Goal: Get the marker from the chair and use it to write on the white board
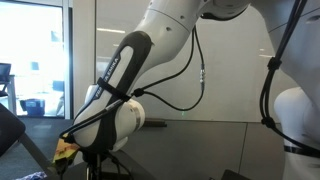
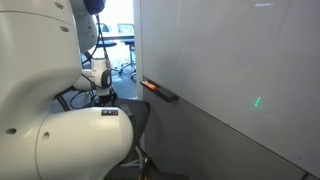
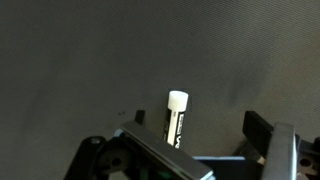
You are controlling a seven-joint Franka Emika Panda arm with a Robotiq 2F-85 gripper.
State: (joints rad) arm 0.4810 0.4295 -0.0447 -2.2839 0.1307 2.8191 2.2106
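Note:
My gripper is to go down over the marker on the chair seat next and close on its white end with the cap [image 3: 177, 104].
In the wrist view a marker [image 3: 177, 116] with a black body and a white cap lies on the dark grey fabric of the chair seat [image 3: 90, 60]. My gripper [image 3: 197, 122] is open, with one finger on each side of the marker, which sits nearer the left finger. The fingers are not closed on it. The white board shows in both exterior views as a large glossy panel [image 1: 235, 60] [image 2: 235, 60], with a narrow dark ledge tray [image 2: 163, 92] along its lower edge. In the exterior views the arm [image 1: 125, 70] reaches down and the gripper itself shows at the bottom of the first.
A small orange-red object [image 2: 148, 86] lies on the ledge tray. The robot's white body [image 2: 50, 120] fills the near left. A glass window [image 1: 35, 60] and office chairs [image 2: 127, 62] stand beyond. A yellow item [image 1: 65, 150] sits low beside the arm.

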